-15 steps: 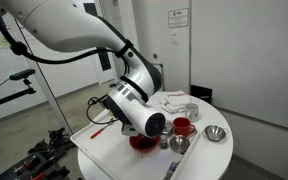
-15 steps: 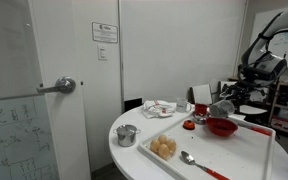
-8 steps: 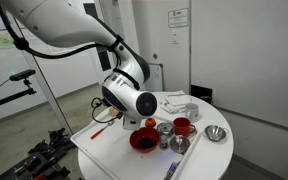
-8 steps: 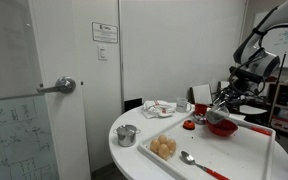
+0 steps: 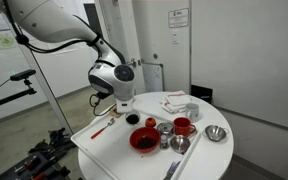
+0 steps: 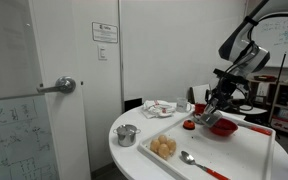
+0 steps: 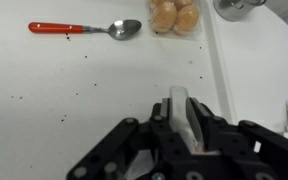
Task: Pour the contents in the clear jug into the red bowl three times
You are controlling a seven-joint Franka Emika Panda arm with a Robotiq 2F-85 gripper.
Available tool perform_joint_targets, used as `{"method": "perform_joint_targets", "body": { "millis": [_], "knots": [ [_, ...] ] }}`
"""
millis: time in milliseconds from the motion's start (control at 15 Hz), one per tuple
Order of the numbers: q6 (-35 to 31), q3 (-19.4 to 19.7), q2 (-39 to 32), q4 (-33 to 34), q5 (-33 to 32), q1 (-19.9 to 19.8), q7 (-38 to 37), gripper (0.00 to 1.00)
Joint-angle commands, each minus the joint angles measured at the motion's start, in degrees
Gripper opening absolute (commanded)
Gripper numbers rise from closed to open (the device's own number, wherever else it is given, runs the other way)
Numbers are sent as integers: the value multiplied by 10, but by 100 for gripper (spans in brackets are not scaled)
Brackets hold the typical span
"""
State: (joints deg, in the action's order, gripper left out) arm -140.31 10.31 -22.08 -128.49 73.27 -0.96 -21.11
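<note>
My gripper needs to go down next, away from the red bowl (image 5: 143, 140), and release the jug on the bare tray (image 5: 118, 131) beside the spoon, because that empty spot is below it.
The red bowl (image 5: 143, 140) (image 6: 222, 127) sits on the white tray with dark bits inside. In both exterior views my gripper (image 5: 127, 107) (image 6: 210, 108) points down beside the bowl, off its rim. The clear jug (image 5: 132, 119), small and dark inside, hangs just under it, near the tray. In the wrist view the gripper (image 7: 181, 110) is shut on a see-through whitish part of the jug (image 7: 180, 98); the rest of the jug is mostly hidden behind the fingers. The bowl is out of the wrist view.
A red mug (image 5: 182, 127), steel cups (image 5: 165, 128) and a silver bowl (image 5: 216, 133) stand past the red bowl. A red-handled spoon (image 7: 84, 28) and eggs (image 7: 174, 15) lie on the tray (image 6: 239, 152). A small lidded pot (image 6: 127, 135) sits by the table edge.
The arm has swung away from above the red bowl and straightened up, carrying the jug to the bowl's side. The gripper stayed shut throughout.
</note>
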Motion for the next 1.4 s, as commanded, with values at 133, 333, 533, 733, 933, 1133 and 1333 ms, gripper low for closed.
{"method": "perform_joint_targets", "body": {
  "millis": [133, 333, 533, 733, 933, 1133, 1333],
  "knots": [
    [-160, -38, 3, -27, -159, 105, -176, 10],
    [-203, -12, -19, -33, -285, 188, -306, 10],
    [-220, 52, -54, -29, -416, 283, -449, 10],
    [-200, 128, -94, -13, -508, 370, -557, 10],
    [-185, 124, -114, 0, -638, 363, -675, 10],
    [-158, 118, -123, 14, -703, 356, -731, 9],
    [-130, 106, -122, 25, -747, 345, -763, 10]
  ]
}}
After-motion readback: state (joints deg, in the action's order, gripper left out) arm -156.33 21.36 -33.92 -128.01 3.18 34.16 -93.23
